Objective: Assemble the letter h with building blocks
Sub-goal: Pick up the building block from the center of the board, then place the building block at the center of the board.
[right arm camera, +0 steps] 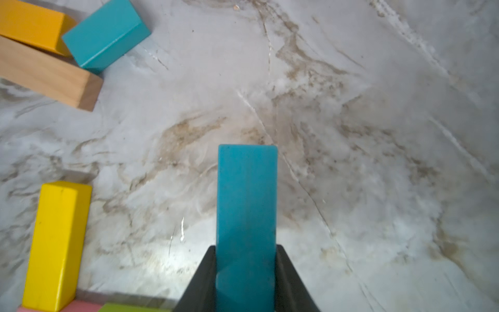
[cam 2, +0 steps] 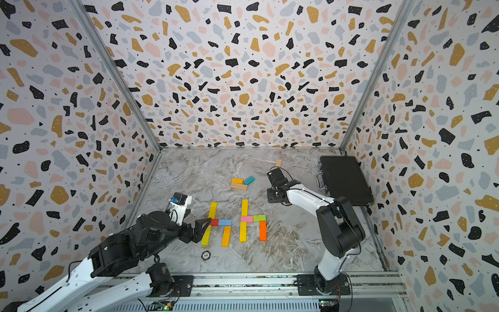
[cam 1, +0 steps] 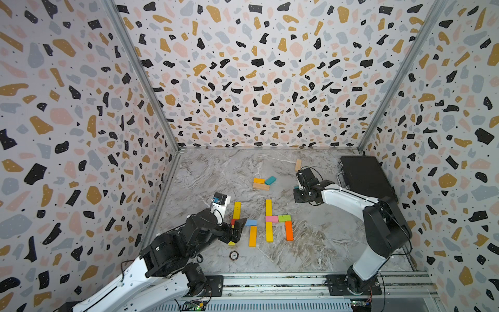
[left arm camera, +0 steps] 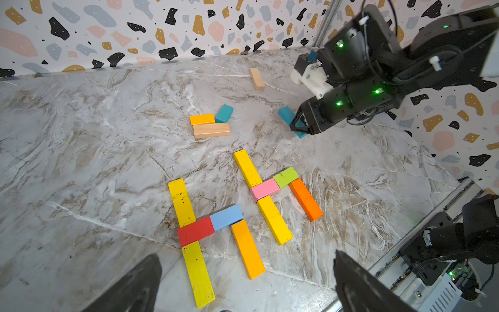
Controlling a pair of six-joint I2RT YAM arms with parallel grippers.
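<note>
Next, my right gripper will move down and back to release the teal block, as the bare tabletop [cam 1: 297, 209] beside the green block lies below it, toward my base.
Two h shapes of flat building blocks lie mid-table. One has yellow [cam 1: 237, 210], red [left arm camera: 195, 231], blue [cam 1: 251, 222] and amber [cam 1: 252, 236] blocks. The other has yellow [cam 1: 268, 207], pink [cam 1: 271, 218], green [cam 1: 284, 217] and orange [cam 1: 289, 230] blocks. My right gripper [right arm camera: 246, 248] is shut on a long teal block [right arm camera: 247, 200], which sticks out past the fingertips behind the right-hand h. In the left wrist view that block [left arm camera: 285, 114] hangs tilted just over the table. My left gripper [left arm camera: 245, 255] is open and holds nothing, above the near end of the left-hand h.
Loose blocks lie further back: a short orange [cam 1: 258, 180], a short teal [cam 1: 270, 180] and two long wooden [cam 1: 260, 186] ones. A black case [cam 1: 364, 177] stands at the back right. A round disc marked 100 [cam 1: 233, 254] lies near the front rail [cam 1: 270, 283].
</note>
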